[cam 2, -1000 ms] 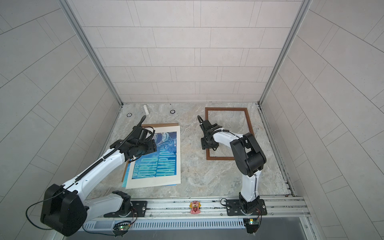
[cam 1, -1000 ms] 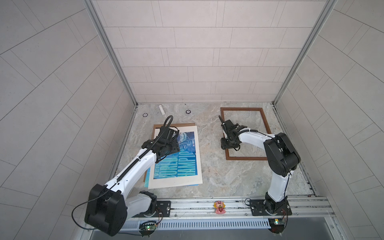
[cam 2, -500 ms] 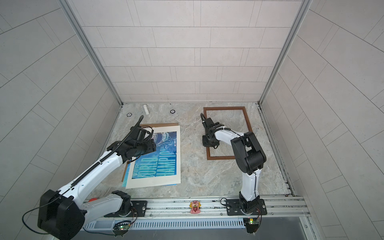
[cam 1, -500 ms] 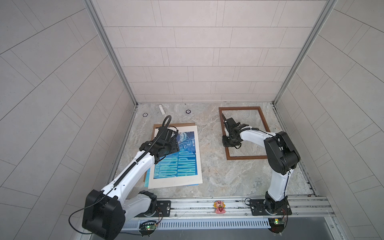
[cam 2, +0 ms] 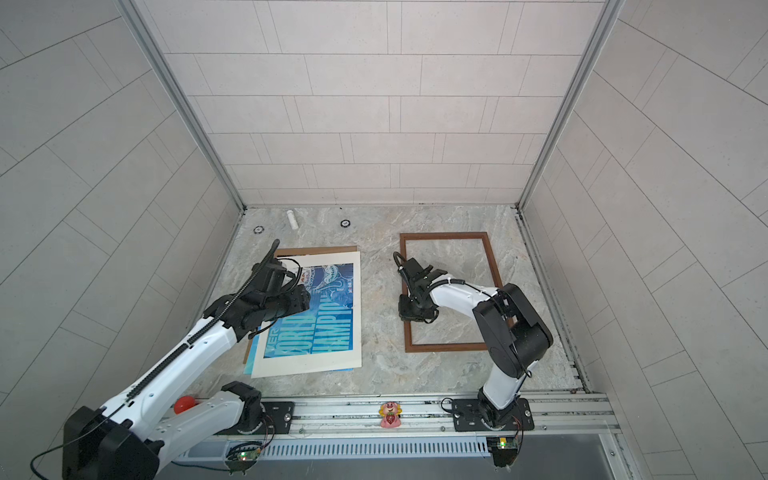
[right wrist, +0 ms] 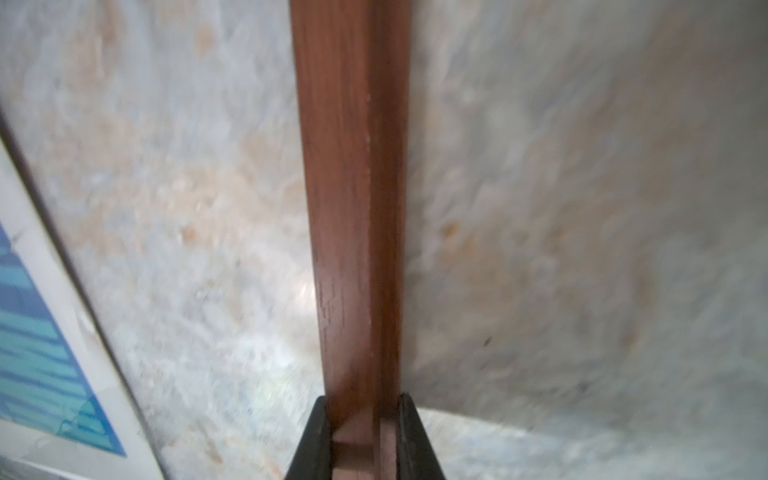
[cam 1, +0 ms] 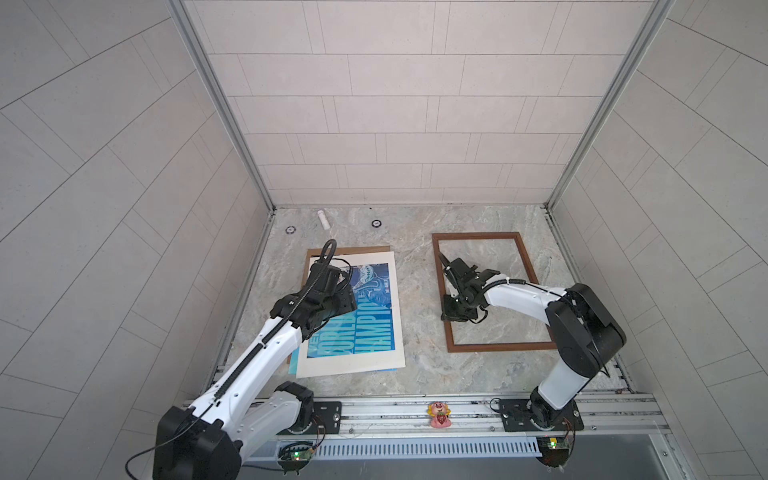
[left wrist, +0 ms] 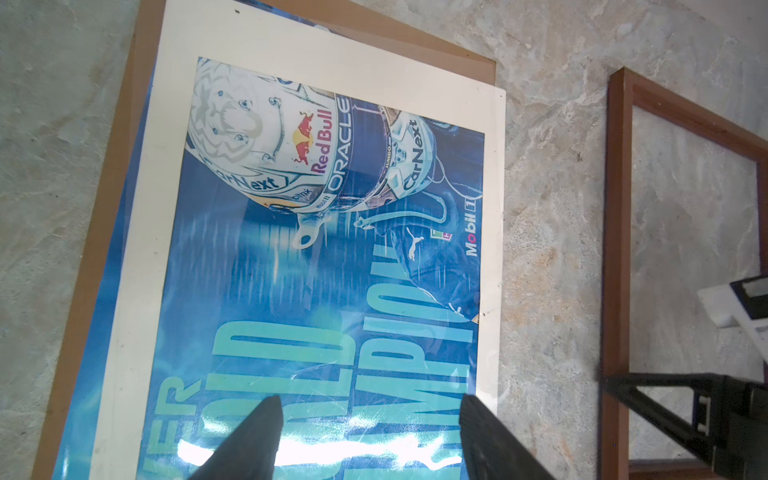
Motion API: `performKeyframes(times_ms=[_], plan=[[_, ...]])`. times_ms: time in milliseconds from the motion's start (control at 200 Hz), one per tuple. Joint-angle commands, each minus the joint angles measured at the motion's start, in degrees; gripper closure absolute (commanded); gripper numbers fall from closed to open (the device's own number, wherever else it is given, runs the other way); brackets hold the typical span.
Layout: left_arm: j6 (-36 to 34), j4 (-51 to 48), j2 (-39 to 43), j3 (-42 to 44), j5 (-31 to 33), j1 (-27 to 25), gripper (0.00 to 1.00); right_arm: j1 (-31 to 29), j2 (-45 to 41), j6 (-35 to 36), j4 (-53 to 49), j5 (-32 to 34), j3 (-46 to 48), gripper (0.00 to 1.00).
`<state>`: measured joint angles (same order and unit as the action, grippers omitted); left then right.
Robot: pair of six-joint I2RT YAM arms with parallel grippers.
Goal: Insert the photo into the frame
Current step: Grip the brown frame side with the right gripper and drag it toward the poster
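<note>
I need to pull the bar in my right gripper back onto the bare floor by the photo's near corner next, to make the gap smaller, and let go of the bar.
The photo (cam 1: 368, 320) (cam 2: 328, 320) lies face up on the left of the floor, blue with teal lettering, a white helmet (left wrist: 253, 124) and a cream border. My left gripper (left wrist: 370, 405) (cam 1: 347, 297) hovers open over its lettering, with nothing between the fingers. The frame (cam 1: 484, 235) (cam 2: 444, 235) (left wrist: 615, 249), thin dark-brown wood, lies flat on the right. My right gripper (right wrist: 361, 401) (cam 1: 448, 311) (cam 2: 405, 311) is shut on the frame's left rail (right wrist: 349, 166), one finger on each side of the wood.
A brown cardboard board (cam 1: 353, 250) (left wrist: 104, 208) lies under the photo, and a blue sheet edge (cam 1: 294, 362) sticks out beneath. A small white cylinder (cam 1: 323, 219) and two black rings (cam 1: 290, 229) (cam 1: 376, 223) sit near the back wall. A pink toy (cam 1: 439, 414) stands on the front rail.
My right gripper has closed on the frame's left rail and pulled the frame a little toward the front. The left arm has shifted only slightly over the photo.
</note>
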<state>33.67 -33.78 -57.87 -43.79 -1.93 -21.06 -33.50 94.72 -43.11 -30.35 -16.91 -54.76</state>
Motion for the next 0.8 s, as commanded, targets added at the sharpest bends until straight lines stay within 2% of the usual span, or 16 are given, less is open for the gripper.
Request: performKeyframes(times_ms=[0, 55, 200, 355, 520, 796], plan=[[0.04, 0.05, 1.59, 0.99, -0.25, -0.85, 0.27, -4.45, -4.93, -14.03, 2.76, -4.44, 4.67, 0.94], [0.03, 0.12, 1.99, 1.31, -0.39, -1.0, 0.27, -6.36, -5.98, -16.52, 6.11, -4.91, 6.65, 0.95], [0.0, 0.47, 2.17, 1.89, -1.34, -1.34, 0.27, -11.13, -5.22, -15.08, 2.84, -1.24, 4.9, 0.93], [-0.34, 0.07, 1.91, 1.77, -1.85, -1.45, 0.27, -13.32, -5.43, -19.03, 9.2, -2.11, 6.73, 0.94], [0.22, -0.5, 1.61, 1.48, -1.28, -1.51, 0.27, -17.3, -1.57, -14.98, 5.82, -0.12, 1.82, 0.95], [0.07, -1.28, -0.5, 0.67, -1.41, -1.54, 0.27, -17.92, 0.54, -11.0, 4.73, 1.34, 1.17, 0.93]])
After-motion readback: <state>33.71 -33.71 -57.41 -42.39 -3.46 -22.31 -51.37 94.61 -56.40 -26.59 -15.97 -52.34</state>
